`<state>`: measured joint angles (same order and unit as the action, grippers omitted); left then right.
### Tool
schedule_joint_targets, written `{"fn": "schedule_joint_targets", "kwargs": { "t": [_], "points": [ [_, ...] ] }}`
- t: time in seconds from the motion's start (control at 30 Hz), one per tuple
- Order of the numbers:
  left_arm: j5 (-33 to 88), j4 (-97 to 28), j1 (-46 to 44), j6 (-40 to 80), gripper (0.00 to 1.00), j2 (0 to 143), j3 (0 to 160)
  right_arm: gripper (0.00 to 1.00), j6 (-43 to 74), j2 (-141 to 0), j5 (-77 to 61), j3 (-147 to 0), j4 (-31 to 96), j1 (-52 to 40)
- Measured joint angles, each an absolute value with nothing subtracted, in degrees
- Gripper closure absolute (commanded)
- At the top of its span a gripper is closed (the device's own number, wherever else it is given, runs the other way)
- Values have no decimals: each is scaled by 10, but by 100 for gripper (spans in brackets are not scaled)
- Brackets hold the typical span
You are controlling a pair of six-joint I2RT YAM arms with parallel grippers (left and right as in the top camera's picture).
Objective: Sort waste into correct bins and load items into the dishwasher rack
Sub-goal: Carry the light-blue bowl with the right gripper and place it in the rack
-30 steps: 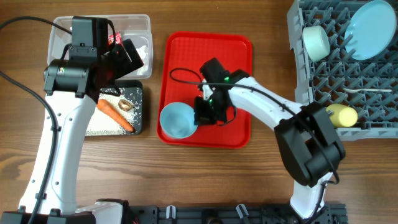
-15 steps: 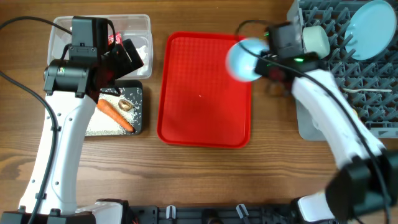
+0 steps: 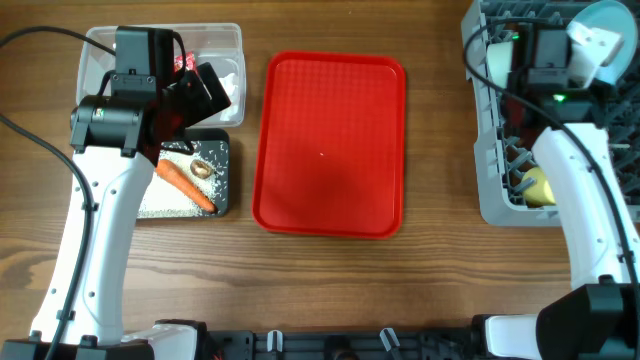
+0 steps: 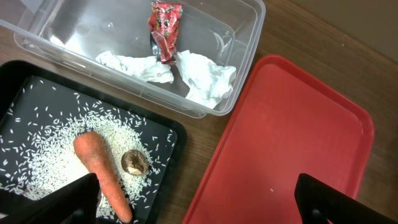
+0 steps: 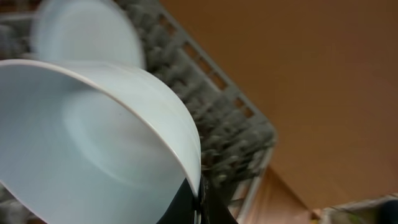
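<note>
The rack's far wires beside the plate are outward and below, so my right gripper will next move outward and down and release the pale-blue bowl among them.
My right gripper (image 5: 200, 202) is shut on the rim of a pale-blue bowl (image 5: 93, 143) and holds it over the grey dishwasher rack (image 5: 217, 124), near the pale-blue plate (image 5: 87, 31). In the overhead view the gripper (image 3: 575, 52) and bowl (image 3: 597, 45) are at the rack's (image 3: 490, 190) far end, by the plate (image 3: 610, 12). A second bowl (image 3: 492, 62) and the yellow cup (image 3: 537, 187) stand in the rack. My left gripper (image 4: 199, 205) is open and empty above the bins. The carrot (image 4: 102, 171), brown lump (image 4: 135, 162) and rice (image 4: 43, 155) lie in the black tray (image 4: 18, 81). Tissue (image 4: 199, 74) and wrapper (image 4: 166, 22) lie in the clear tub (image 4: 242, 25).
The flat red tray (image 3: 330, 140) lies in the middle of the wooden table with nothing on it but a speck. The left arm (image 3: 110, 130) hangs over the tub (image 3: 160, 40) and black tray (image 3: 222, 180) at the far left.
My right gripper took the pale-blue bowl off the red tray and carried it right and up to the far end of the rack. The left arm has not moved.
</note>
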<state>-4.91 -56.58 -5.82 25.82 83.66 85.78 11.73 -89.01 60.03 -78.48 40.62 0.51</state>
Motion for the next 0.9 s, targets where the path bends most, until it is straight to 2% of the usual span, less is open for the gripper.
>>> {"fn": "schedule_joint_targets", "kwargs": {
  "t": [0.13, 0.37, 0.63, 0.9],
  "points": [
    [-49, -566, -58, 258, 0, 837, 858, 96, 77, -890, 607, -784, 344, 39],
    [-49, -566, -58, 258, 0, 837, 858, 96, -49, -891, 562, -784, 144, 95],
    [-49, -566, -58, 258, 0, 837, 858, 96, -200, -920, 507, -784, -22, 101],
    [-49, -566, -58, 258, 0, 837, 858, 96, -410, -1047, 474, -786, -211, 100]
  ]
}}
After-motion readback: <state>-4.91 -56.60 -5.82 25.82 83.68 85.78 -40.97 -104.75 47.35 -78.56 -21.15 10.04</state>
